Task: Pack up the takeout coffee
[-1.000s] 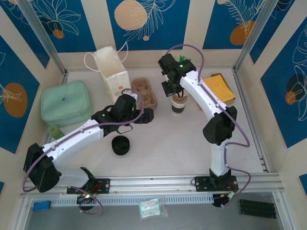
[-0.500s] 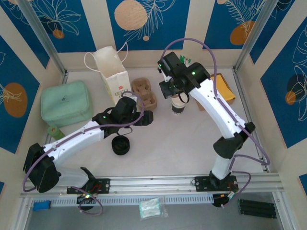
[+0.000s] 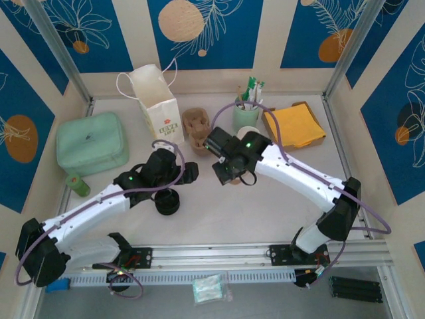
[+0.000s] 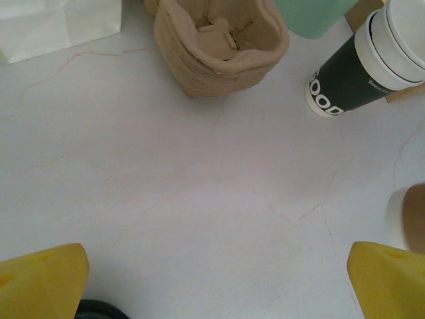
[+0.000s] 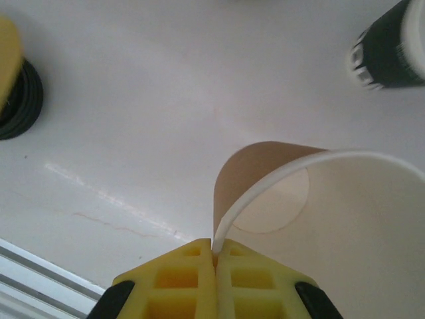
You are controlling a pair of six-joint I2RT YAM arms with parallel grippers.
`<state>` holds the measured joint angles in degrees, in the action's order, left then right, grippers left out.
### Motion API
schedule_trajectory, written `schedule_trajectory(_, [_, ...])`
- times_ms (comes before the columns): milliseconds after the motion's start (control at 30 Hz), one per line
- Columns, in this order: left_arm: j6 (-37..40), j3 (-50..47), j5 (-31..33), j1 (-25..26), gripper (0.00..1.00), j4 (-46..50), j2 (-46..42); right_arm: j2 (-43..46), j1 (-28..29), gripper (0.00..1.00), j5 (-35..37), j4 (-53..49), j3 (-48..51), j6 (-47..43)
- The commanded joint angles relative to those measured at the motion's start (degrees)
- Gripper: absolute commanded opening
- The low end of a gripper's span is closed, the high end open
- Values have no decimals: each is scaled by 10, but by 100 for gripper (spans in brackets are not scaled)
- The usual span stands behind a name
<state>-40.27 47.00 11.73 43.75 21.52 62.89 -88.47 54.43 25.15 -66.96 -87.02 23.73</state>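
Next, my right gripper draws the tan paper cup back, lowers it and releases the cup's rim. Bare tabletop lies below and back from the gripper, clear of the stacked dark paper cups.
The stack of empty paper cups (image 3: 247,135), white above a black band, stands on the table near the cup carrier (image 3: 198,129); it also shows in the left wrist view (image 4: 362,66) and the right wrist view (image 5: 392,50). My right gripper (image 5: 216,249) is shut on the rolled rim of a separate tan paper cup (image 5: 246,179), held over the table's middle (image 3: 226,173), clear of the cup stack. My left gripper (image 4: 212,286) is open over bare table, just left of the right one (image 3: 188,174). The round black lid (image 3: 167,201) lies below it.
A white paper bag (image 3: 159,106) stands at the back left, with a mint-green cup of stirrers (image 3: 244,114) behind the cup stack. Yellow napkins (image 3: 294,125) lie at the back right. A pale green case (image 3: 91,141) sits at the left wall.
My right arm swung from the cup stack at the back toward the near middle, taking the tan cup off the stack. The left arm drew back a little toward the near left.
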Motion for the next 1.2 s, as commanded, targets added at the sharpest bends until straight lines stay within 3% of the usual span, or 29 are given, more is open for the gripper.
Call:
schedule_trajectory(0, [-10,-9,23,-1,99,12,-17,12,19,0,-25,54,44,54])
schedule_trajectory(300, [-18,-16,19,-2,99,9,-19,-5,35,0,-11,106,119,78])
schedule_trajectory(633, [-20,-17,15,-2,99,4,-15,-49,37,1,0,124,135,66])
schedule_trajectory(1000, [-20,-16,15,-2,99,6,-15,-64,37,17,-4,134,141,63])
schedule_trajectory(1167, [-20,-15,16,-2,99,7,-15,-55,38,32,-2,116,125,59])
